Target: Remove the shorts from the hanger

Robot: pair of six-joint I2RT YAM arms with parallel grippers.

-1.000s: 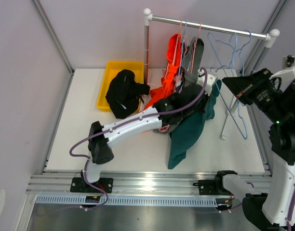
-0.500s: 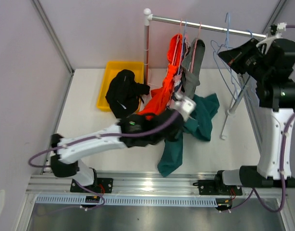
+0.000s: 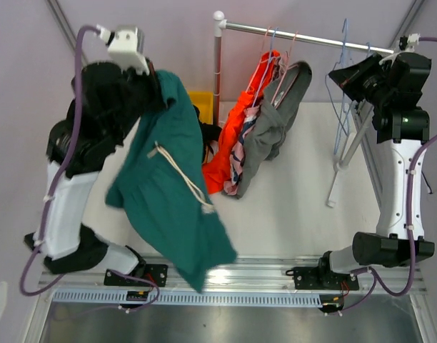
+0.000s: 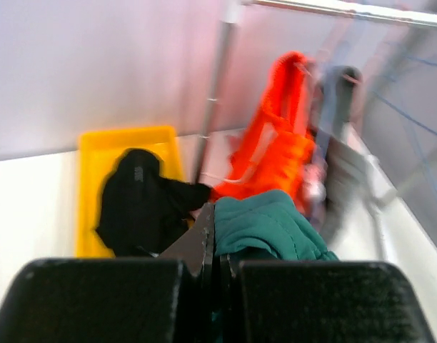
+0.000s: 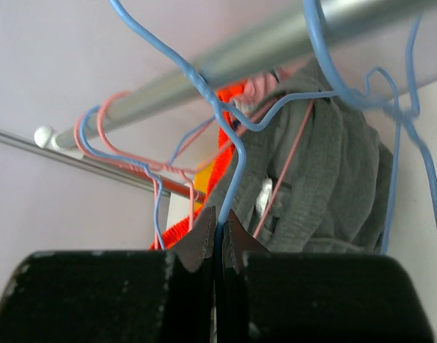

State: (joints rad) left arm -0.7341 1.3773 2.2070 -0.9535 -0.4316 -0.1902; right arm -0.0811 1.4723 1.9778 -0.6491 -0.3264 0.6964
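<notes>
I should lower my right gripper into the open space under the bar just below it and let go of the blue wire hanger [image 5: 236,164], already bare of shorts.
My left gripper [image 3: 153,91] is raised high at the far left and is shut on the dark teal shorts [image 3: 179,186], which hang below it with their pale drawstring [image 3: 184,177] showing. In the left wrist view the teal cloth [image 4: 268,229] bunches between my shut fingers [image 4: 217,236]. Orange shorts [image 3: 236,132], pink patterned shorts [image 3: 241,153] and grey shorts [image 3: 275,118] hang on hangers from the rail [image 3: 304,37]. Black shorts [image 4: 136,204] lie in the yellow bin [image 4: 97,143]. My right gripper [image 5: 220,221] is shut on a blue wire hanger [image 5: 236,164] at the rail's right end [image 3: 345,53].
The rail's white post [image 3: 218,64] stands beside the bin, and its right support legs [image 3: 347,153] slant down to the table. Other empty blue hangers [image 5: 390,143] hang by my right gripper. Grey walls close the back and sides.
My left arm has swung up and to the left, lifting the teal shorts off the table. My right gripper moved up and back toward the rail within the last second and has stayed on the blue hanger throughout.
</notes>
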